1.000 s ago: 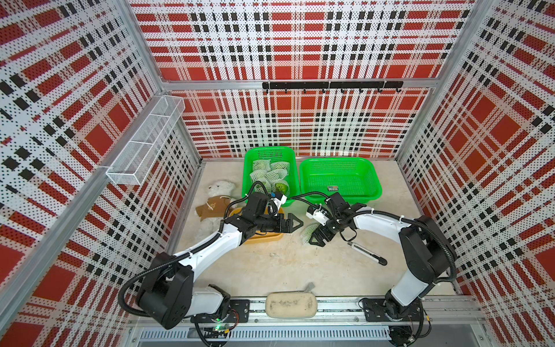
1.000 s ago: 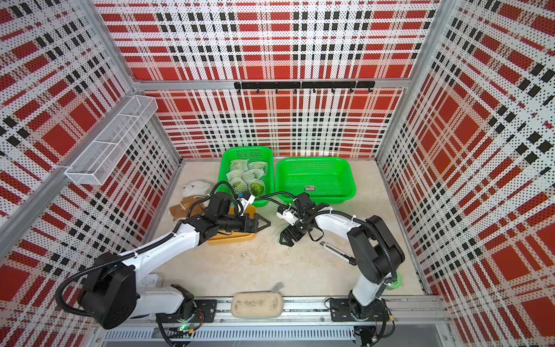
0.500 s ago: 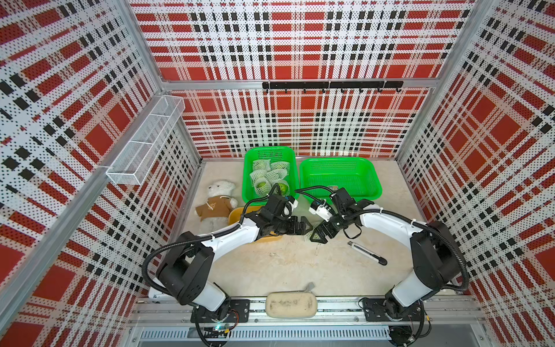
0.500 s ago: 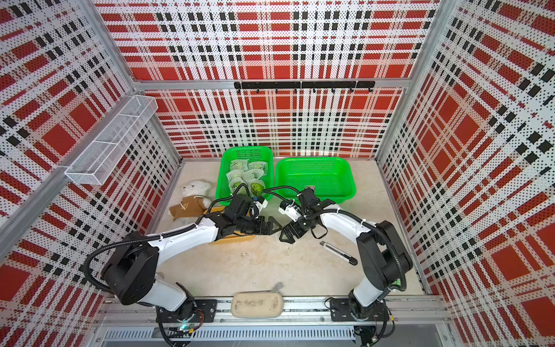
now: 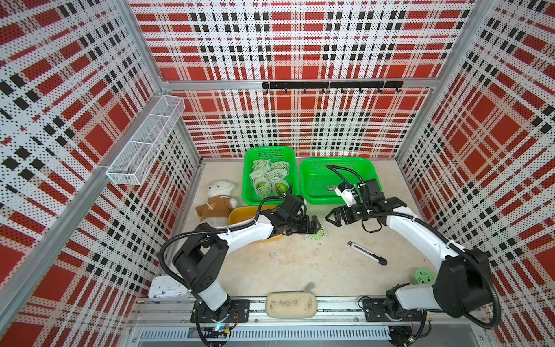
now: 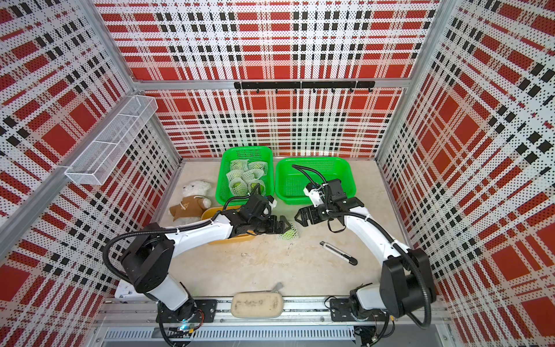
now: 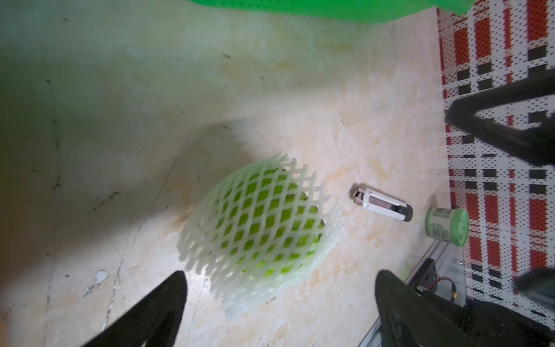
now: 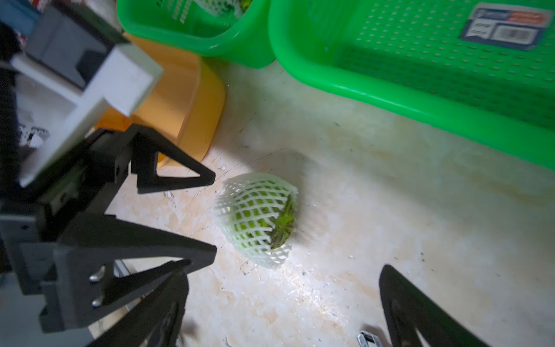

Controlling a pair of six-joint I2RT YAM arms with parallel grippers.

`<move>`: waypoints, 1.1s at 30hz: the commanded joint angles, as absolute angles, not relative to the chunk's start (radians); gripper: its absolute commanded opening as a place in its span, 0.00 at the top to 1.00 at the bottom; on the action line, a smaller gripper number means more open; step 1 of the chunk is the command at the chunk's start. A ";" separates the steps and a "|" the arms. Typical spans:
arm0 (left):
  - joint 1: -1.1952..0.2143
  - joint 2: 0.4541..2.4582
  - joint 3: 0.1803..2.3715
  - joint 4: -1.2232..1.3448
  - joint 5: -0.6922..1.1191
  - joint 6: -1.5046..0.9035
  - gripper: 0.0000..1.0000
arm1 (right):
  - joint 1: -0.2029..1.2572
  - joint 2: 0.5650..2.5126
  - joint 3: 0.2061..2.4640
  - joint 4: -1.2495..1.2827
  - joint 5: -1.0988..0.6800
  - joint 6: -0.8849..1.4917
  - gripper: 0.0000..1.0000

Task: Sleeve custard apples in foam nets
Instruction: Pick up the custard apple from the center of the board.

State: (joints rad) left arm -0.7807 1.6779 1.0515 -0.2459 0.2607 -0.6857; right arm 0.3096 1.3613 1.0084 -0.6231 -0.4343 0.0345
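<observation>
My left gripper is open and will next tip its fingers downward, lower them over both sides of the middle of the custard apple, already sleeved in its net (image 5: 316, 235) (image 7: 258, 222), and close.
One custard apple (image 5: 315, 234) lies on the table inside a white foam net (image 7: 258, 222), its stem end showing at the net's mouth (image 8: 280, 223). My left gripper (image 5: 316, 224) hovers open right over it, a finger on either side and nothing gripped; the wrist view shows the jaws (image 7: 279, 279) spread wide before the netted fruit. My right gripper (image 5: 330, 217) is open and empty, just right of the fruit and facing the left one. Several more netted custard apples (image 5: 268, 177) fill the left green basket (image 5: 247, 183).
The right green basket (image 5: 318, 180) holds only a label. A yellow bowl (image 5: 240, 213) and a plush bear (image 5: 219, 198) sit under and beside the left arm. A white utility knife (image 5: 366, 252), a pale green round container (image 5: 423, 276) and a beige pouch (image 5: 291, 305) lie nearer the front.
My left gripper has swung right from over the yellow bowl to the netted fruit. My right gripper has drawn back to the right, away from the fruit, which stayed on the table.
</observation>
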 commanded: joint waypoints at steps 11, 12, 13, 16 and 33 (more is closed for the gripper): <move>-0.918 1.855 1.371 -0.682 -0.072 -0.759 0.01 | 0.274 1.262 0.879 -0.507 -0.402 0.104 0.00; -0.920 1.879 1.407 -0.731 -0.098 -0.756 0.00 | 0.272 1.257 0.873 -0.499 -0.413 0.104 0.00; -0.923 1.902 1.443 -0.771 -0.129 -0.755 0.01 | 0.273 1.249 0.866 -0.488 -0.420 0.108 0.00; -0.934 1.963 1.533 -0.832 -0.184 -0.734 0.00 | 0.268 1.223 0.846 -0.468 -0.423 0.120 0.00; -0.973 2.106 1.662 -0.935 -0.211 -0.714 0.23 | 0.167 1.103 0.777 -0.440 -0.475 0.158 0.00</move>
